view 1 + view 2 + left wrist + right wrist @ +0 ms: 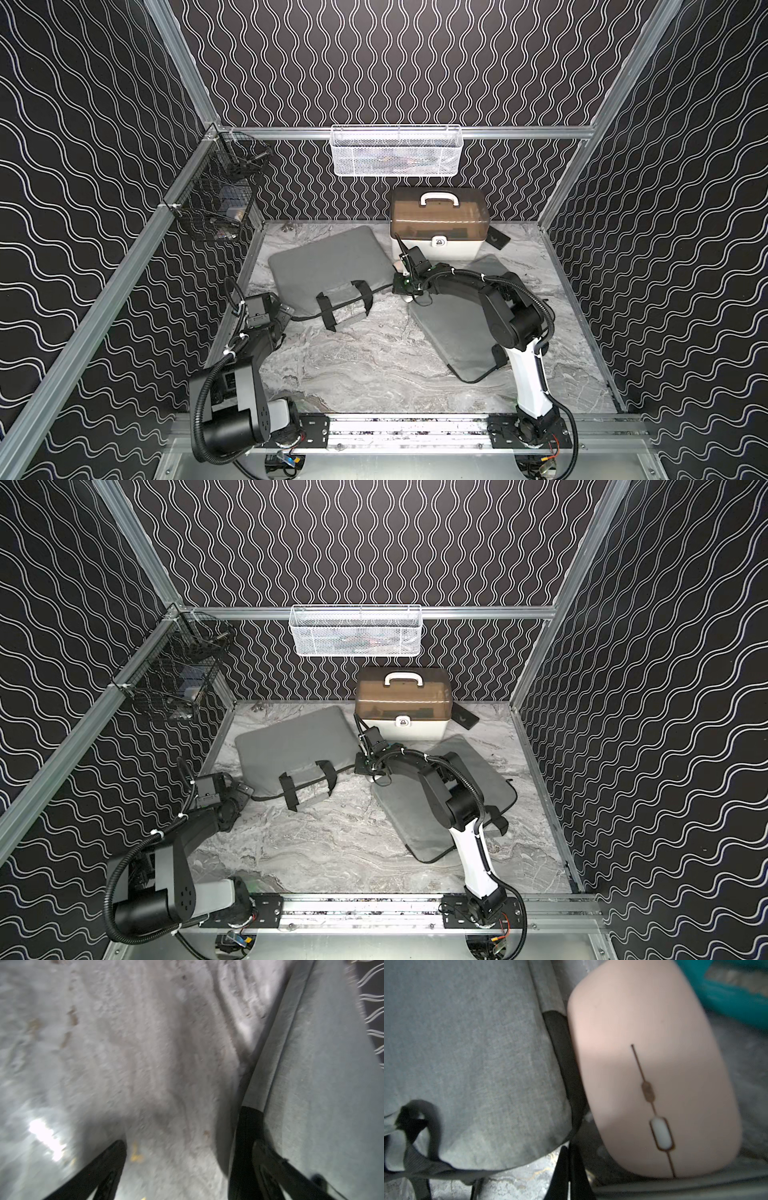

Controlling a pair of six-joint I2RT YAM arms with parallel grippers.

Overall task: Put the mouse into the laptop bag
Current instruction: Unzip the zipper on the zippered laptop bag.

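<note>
The black tab is already between my left gripper's open fingers, but nearer one of them. I should next ease the gripper toward the bag and close on the tab.
The pale pink mouse lies on the marble table beside the right edge of the grey laptop bag. A sliver of the mouse shows in a top view, next to the right wrist. My right gripper is shut with nothing in it, low over the table between the bag's corner and the mouse. My left gripper stands open at the bag's near left corner, one finger against the bag's black edge trim. The bag's black handles lie on its front edge.
A second grey padded bag lies under the right arm. A white box with a brown lid stands behind the mouse. A white mesh basket and black wire baskets hang on the walls. A teal edge shows past the mouse.
</note>
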